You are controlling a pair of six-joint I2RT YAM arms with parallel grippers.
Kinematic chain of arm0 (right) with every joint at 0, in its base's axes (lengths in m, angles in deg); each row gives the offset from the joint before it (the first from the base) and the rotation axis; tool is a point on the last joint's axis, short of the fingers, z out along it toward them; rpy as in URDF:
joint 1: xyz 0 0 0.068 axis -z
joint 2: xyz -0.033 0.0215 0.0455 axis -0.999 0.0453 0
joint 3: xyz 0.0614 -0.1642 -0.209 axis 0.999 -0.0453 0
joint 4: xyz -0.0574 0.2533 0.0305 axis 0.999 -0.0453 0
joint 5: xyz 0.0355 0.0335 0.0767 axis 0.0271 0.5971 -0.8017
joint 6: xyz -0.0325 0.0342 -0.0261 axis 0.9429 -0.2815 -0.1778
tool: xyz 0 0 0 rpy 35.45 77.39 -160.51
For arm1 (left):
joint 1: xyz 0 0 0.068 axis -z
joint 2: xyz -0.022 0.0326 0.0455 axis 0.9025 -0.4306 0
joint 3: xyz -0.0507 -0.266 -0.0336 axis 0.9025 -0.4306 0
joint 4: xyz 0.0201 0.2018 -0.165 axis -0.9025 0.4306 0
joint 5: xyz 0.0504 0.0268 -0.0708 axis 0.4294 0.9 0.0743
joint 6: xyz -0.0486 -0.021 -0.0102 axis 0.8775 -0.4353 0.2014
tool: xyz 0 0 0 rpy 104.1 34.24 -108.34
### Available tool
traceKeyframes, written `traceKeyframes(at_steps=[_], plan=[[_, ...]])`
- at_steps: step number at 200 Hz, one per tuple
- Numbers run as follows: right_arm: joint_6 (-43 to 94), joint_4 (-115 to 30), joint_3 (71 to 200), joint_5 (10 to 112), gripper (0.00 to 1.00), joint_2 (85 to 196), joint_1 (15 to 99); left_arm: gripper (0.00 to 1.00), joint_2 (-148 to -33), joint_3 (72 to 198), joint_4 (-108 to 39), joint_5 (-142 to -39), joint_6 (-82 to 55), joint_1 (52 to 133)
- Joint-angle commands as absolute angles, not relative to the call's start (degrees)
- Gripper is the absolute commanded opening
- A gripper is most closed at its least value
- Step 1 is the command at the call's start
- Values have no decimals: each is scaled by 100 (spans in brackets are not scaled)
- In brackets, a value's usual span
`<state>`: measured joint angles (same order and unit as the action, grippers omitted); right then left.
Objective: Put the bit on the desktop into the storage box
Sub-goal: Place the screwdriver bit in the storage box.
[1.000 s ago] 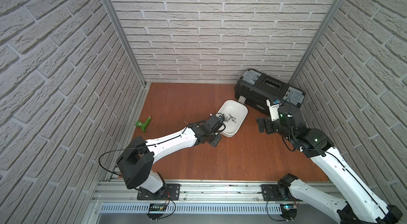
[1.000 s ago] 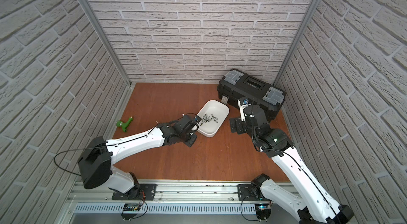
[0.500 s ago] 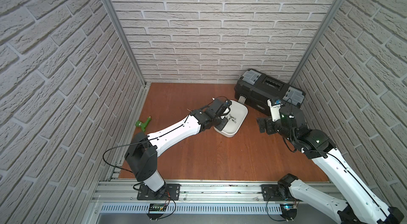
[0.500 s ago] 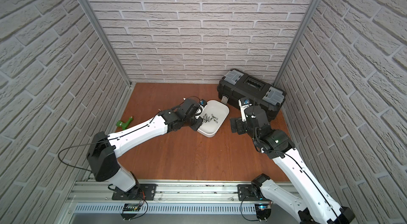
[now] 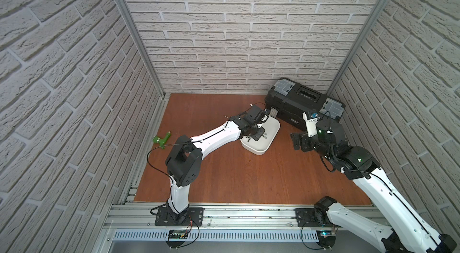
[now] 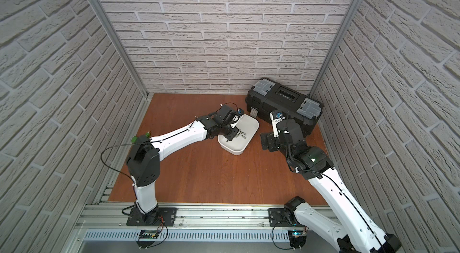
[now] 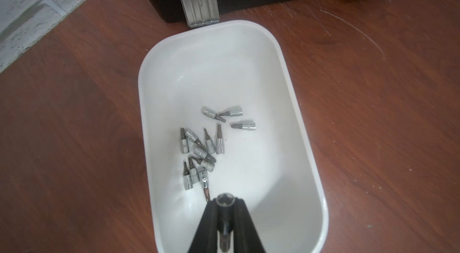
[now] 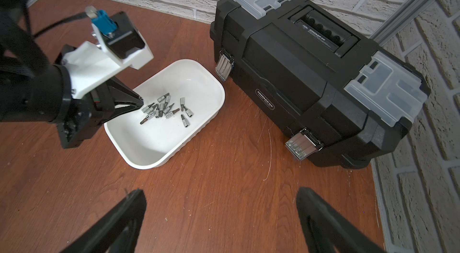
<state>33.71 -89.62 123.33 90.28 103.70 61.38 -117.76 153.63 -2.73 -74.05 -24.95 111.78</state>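
My left gripper moves down and outward toward the bottom of the box among the loose bits next. It releases its bit low, since the bit still hangs well above.
The white storage box [image 5: 261, 151] [image 7: 291, 90] lies on the reddish-brown desktop [image 5: 249, 177], with several silver bits [image 7: 199, 149] [image 8: 164, 110] loose inside it. My left gripper [image 7: 225, 204] [image 5: 255, 135] hangs over the box's inside, shut on one bit [image 7: 224, 199] whose round silver end shows between the tips. My right gripper [image 8: 221, 194] [image 5: 298, 141] stands wide open over bare wood to the right of the box, holding nothing.
A big black toolbox [image 5: 303, 110] [image 8: 311, 77] sits at the back right, its metal latch almost touching the box's far end. A green T-shaped tool [image 5: 161, 139] lies by the left wall. Brick walls close in three sides; an aluminium rail [image 5: 249, 210] runs along the front.
My left arm has swung from the box's near left side up and over the box, its gripper still shut. The right arm has not moved.
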Motion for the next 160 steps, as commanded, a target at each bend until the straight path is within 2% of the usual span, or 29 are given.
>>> traceKeyframes(at_steps=[1, 160], plan=[[3448, -8870, 12401, 9176, 99, 10266, 6156, 4, -12126, 15718, -400, -7599, -2600, 11090], [3492, -8803, 12255, 9177, 99, 10328, 6156, 5, -13784, 16632, -496, -8089, -2510, 10984]])
